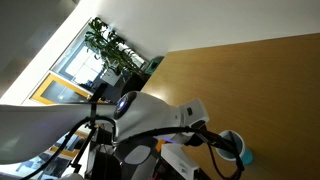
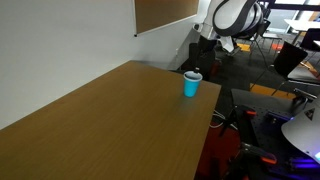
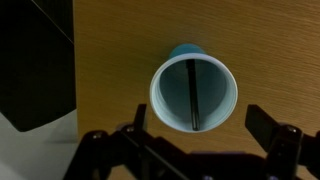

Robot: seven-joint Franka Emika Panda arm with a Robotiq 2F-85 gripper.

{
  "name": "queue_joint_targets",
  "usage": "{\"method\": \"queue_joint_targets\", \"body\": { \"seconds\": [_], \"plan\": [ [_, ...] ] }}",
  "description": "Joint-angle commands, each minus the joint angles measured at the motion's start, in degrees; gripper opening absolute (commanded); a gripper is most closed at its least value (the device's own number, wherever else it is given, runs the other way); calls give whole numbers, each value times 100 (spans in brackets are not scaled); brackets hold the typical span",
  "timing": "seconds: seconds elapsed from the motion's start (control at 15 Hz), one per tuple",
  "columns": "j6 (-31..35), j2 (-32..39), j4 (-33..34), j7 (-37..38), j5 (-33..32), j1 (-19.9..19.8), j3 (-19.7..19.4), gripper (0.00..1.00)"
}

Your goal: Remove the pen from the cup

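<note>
The dark thin pen point(image 3: 191, 95) stands inside the cup below my gripper. The gripper lowers its open fingers to the pen next, as they are still too high to grip it, and should close them only then.
In the wrist view the light-blue cup point(image 3: 170, 100) stands upright on the wooden table and I look straight down into it. The dark thin pen point(image 3: 191, 95) stands inside it, leaning against the wall. My gripper point(image 3: 200, 128) is open above the cup, with one finger on each side of the rim and nothing between them. In an exterior view the cup point(image 2: 191, 86) stands near the table's far edge, below the gripper point(image 2: 206, 48). In an exterior view the cup point(image 1: 245, 157) is partly hidden behind the gripper point(image 1: 226, 147).
The wooden table point(image 2: 110, 125) has an edge close behind the cup. A dark block point(image 3: 35, 60) lies beyond that edge in the wrist view. Chairs and cables point(image 2: 270, 120) fill the floor beside the table. Plants point(image 1: 110, 45) stand by a window.
</note>
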Motion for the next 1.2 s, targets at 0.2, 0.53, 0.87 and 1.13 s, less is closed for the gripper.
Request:
{"method": "queue_joint_targets", "body": {
  "seconds": [0.2,0.53,0.87,1.13],
  "plan": [
    [81,430,273,-687,661,-79,111,68],
    [91,574,377,-746,653,-58,119,39],
    [51,687,486,-782,659,-58,257,39],
    [11,771,534,-823,690,-107,392,42]
  ]
}}
